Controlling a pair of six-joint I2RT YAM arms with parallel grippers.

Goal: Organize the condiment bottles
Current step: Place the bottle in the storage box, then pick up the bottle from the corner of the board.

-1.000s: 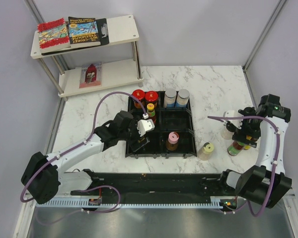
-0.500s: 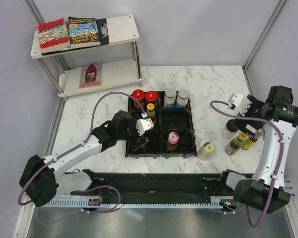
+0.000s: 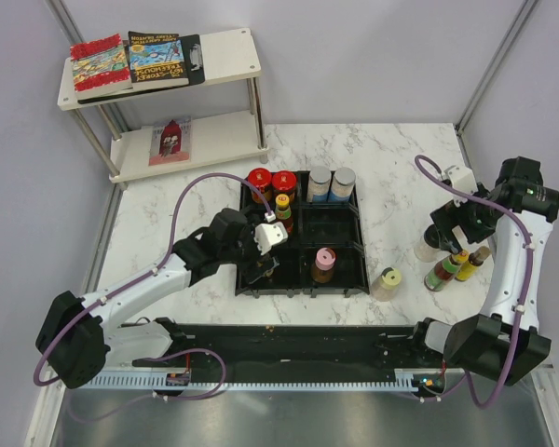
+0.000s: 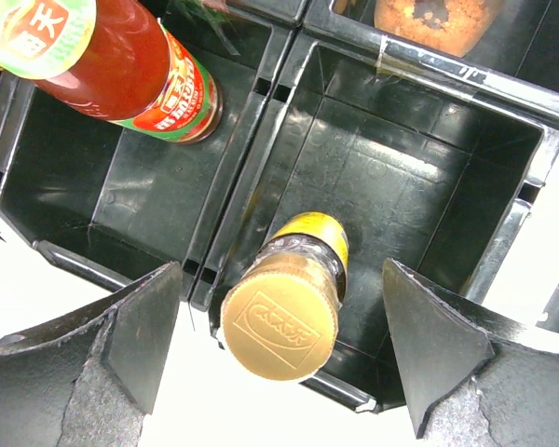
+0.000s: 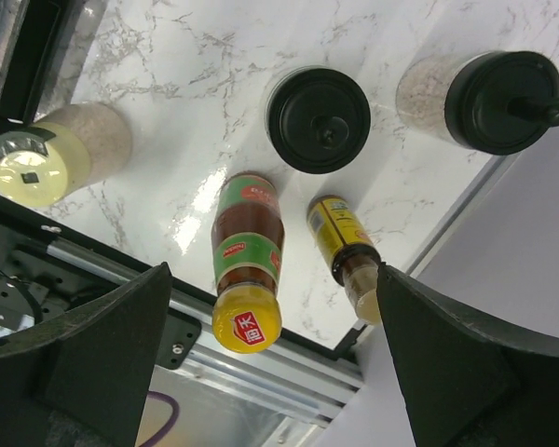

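Observation:
My right gripper should move down and back next, around the yellow-capped sauce bottle (image 5: 247, 279) below its cap, because the bottle is below the gap between my open fingers.
My left gripper (image 3: 264, 267) is open over the front-left compartment of the black tray (image 3: 354, 284). In the left wrist view the fingers (image 4: 140, 326) stand on either side of a gold-capped bottle (image 4: 281, 317) with a yellow label, without touching it. My right gripper (image 3: 452, 240) is open and empty above a group on the marble: a yellow-capped brown sauce bottle (image 5: 247, 279), a small cream-capped bottle (image 5: 349, 256) and two black-capped jars (image 5: 319, 119) (image 5: 503, 101). A pale-yellow-capped jar (image 3: 387, 282) stands right of the tray.
The tray also holds two red-capped bottles (image 3: 259, 179), a yellow-capped bottle (image 3: 283, 203), two silver-capped jars (image 3: 331, 179) and a pink-capped jar (image 3: 325, 261). A two-level shelf (image 3: 224, 56) with books stands at the back left. The wall is close on the right.
The right arm rose a little and shifted slightly, staying over the bottle group, open. The left gripper has stayed over the gold-capped bottle.

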